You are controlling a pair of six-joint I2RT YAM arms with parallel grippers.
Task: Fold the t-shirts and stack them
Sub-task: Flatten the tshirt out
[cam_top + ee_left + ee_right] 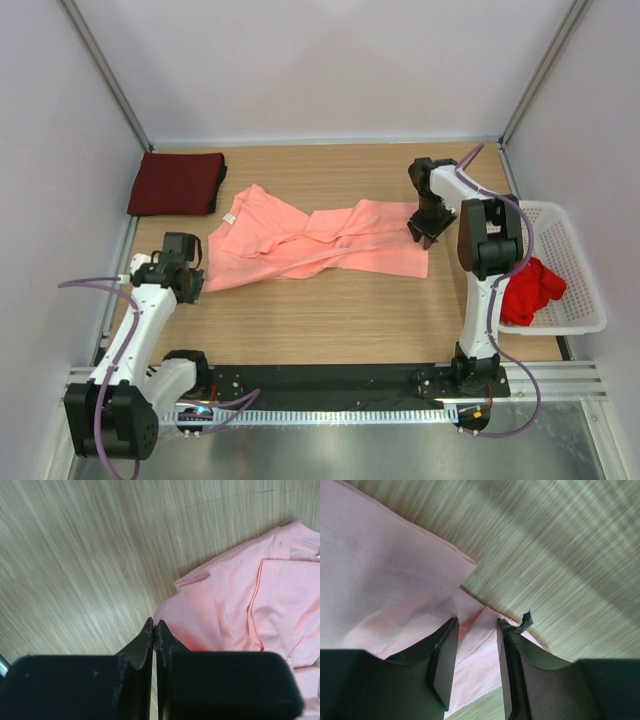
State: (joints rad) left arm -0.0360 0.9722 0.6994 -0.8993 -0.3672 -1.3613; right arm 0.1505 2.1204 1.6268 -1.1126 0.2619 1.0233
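Note:
My right gripper stays in place next and pinches its open fingers together across a fold of the pink t-shirt's hem, since the fold already lies between them.
The salmon-pink t-shirt (320, 245) lies spread and rumpled across the middle of the table. My left gripper (192, 284) is at its near-left corner. In the left wrist view the jaws (156, 625) are pressed together, with a sliver of pink cloth (240, 605) at their tips. My right gripper (426, 228) is at the shirt's right edge. In the right wrist view it (477, 625) is open, its jaws either side of a fold of the pink hem (385, 585). The dark maroon t-shirt (178, 183) lies folded at the far left. The bright red t-shirt (530, 290) is bunched in the basket.
The white perforated basket (575, 250) stands at the right edge of the table beside the right arm. Grey walls and metal rails close in the table at the left, back and right. Bare wood (330, 310) shows in front of the pink shirt.

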